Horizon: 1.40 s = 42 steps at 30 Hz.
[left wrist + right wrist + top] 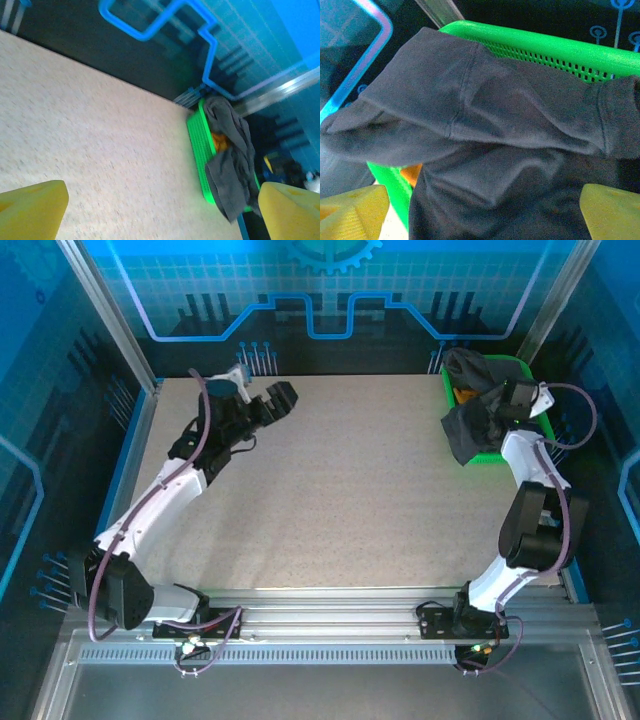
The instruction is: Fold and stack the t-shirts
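The dark charcoal t-shirt covers the orange one, and its crumpled folds are just below my right gripper. Next, my right gripper should lower its spread fingers onto those folds.
A dark charcoal t-shirt (466,430) lies crumpled in the green basket (528,368) at the table's far right and hangs over its near-left rim. A bright orange t-shirt (466,395) peeks out beneath it. My right gripper (497,405) hovers open just above the dark t-shirt (495,125), its yellow fingertips (350,212) spread to either side with nothing held. A sliver of the orange t-shirt (412,172) shows under the cloth. My left gripper (282,400) is open over bare table at the far left. From there it faces the dark t-shirt (232,165) and the orange t-shirt (219,141).
The basket (197,145) stands against the back right corner, its slotted rim (545,47) behind the cloth. The speckled tabletop (340,490) stretches between the two arms. Blue walls and metal posts enclose the table.
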Each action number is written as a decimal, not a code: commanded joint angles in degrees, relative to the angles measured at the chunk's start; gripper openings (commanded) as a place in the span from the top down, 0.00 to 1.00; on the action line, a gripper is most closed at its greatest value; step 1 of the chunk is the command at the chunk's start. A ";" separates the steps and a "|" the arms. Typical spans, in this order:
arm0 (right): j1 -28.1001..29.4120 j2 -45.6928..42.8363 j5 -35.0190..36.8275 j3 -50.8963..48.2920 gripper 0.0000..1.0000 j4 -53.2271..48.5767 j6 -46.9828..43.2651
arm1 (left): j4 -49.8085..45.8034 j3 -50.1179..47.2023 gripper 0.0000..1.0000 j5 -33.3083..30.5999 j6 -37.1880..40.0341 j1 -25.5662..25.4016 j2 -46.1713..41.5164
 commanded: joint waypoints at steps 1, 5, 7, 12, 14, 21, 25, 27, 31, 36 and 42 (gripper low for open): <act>-2.03 5.81 -3.48 2.78 0.01 4.27 6.29 | -2.69 -1.74 0.02 2.74 -1.82 -1.77 -3.45; -3.13 14.34 -10.72 8.25 0.10 5.03 8.02 | -3.55 -3.09 0.04 3.68 -2.02 -2.68 -4.62; -3.17 17.30 -13.73 11.09 0.25 3.30 9.35 | -4.29 -3.24 0.06 3.60 -1.70 -2.77 -4.92; -1.51 10.63 -10.86 2.70 0.97 12.49 12.78 | -4.90 -2.99 0.10 3.82 -1.33 -2.77 -4.84; -0.24 6.08 -8.07 -0.53 1.00 13.25 13.79 | -4.73 -2.97 0.12 4.03 -1.47 -2.79 -4.60; 4.90 -11.14 -3.29 -10.19 1.00 14.30 15.25 | -2.76 -3.30 0.13 6.20 -2.15 -2.86 -2.45; 8.62 -17.43 -6.03 -12.63 1.00 15.84 14.91 | -2.10 -3.57 0.13 7.01 -2.95 -2.81 -1.36; 10.90 -20.42 -5.83 -11.63 1.00 15.06 13.22 | -2.00 -3.69 0.13 7.13 -3.26 -2.86 -1.13; 15.43 -22.64 -5.63 -3.39 1.00 12.16 8.83 | -1.99 -3.36 0.13 7.48 -3.34 -2.85 -0.50; 19.78 -21.45 -2.93 10.94 1.00 10.94 5.95 | -4.62 -1.49 0.14 5.17 -2.02 -2.85 -0.04; 29.53 -17.84 1.33 23.04 1.00 9.12 2.72 | -11.90 2.33 0.12 -1.20 1.41 -2.81 -0.96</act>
